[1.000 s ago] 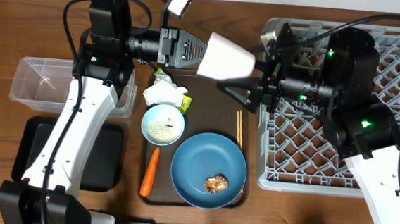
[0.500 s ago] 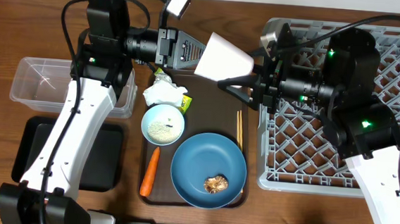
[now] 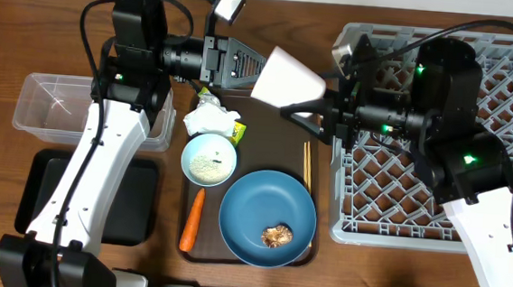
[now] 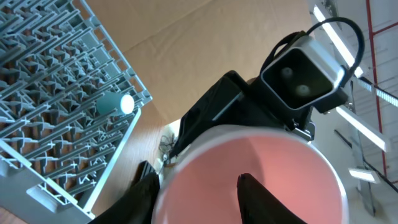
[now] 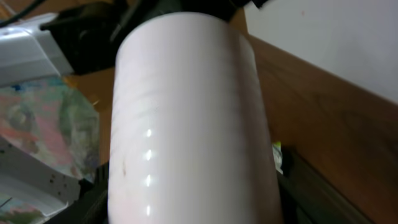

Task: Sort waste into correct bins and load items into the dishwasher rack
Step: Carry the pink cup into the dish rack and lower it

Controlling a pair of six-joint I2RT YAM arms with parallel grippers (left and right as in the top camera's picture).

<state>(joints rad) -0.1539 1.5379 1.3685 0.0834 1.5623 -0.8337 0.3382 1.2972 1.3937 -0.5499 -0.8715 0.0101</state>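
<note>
Next, the right gripper takes the cup to the right in the overhead view, then down to the rack's side edge, since the light blue cup sits there.
The pale pink cup (image 3: 288,76) hangs on its side in the air between both arms, above the brown tray's far edge. My left gripper (image 3: 254,68) is opening at its rim, one finger inside and one outside, as the left wrist view (image 4: 199,199) shows. My right gripper (image 3: 308,93) straddles the cup's base with a finger on each side. The cup fills the right wrist view (image 5: 186,112). The grey dishwasher rack (image 3: 503,115) lies at the right with the light blue cup (image 4: 117,104) in it.
On the brown serving tray (image 3: 258,116) are crumpled paper (image 3: 211,119), a white bowl with rice (image 3: 208,158), a carrot (image 3: 191,220), chopsticks (image 3: 307,165) and a blue plate (image 3: 267,218) with a brown scrap (image 3: 276,237). The clear tub (image 3: 51,106) and black tray (image 3: 134,207) lie at the left.
The cup has shifted slightly down and right. The right gripper has moved a little down.
</note>
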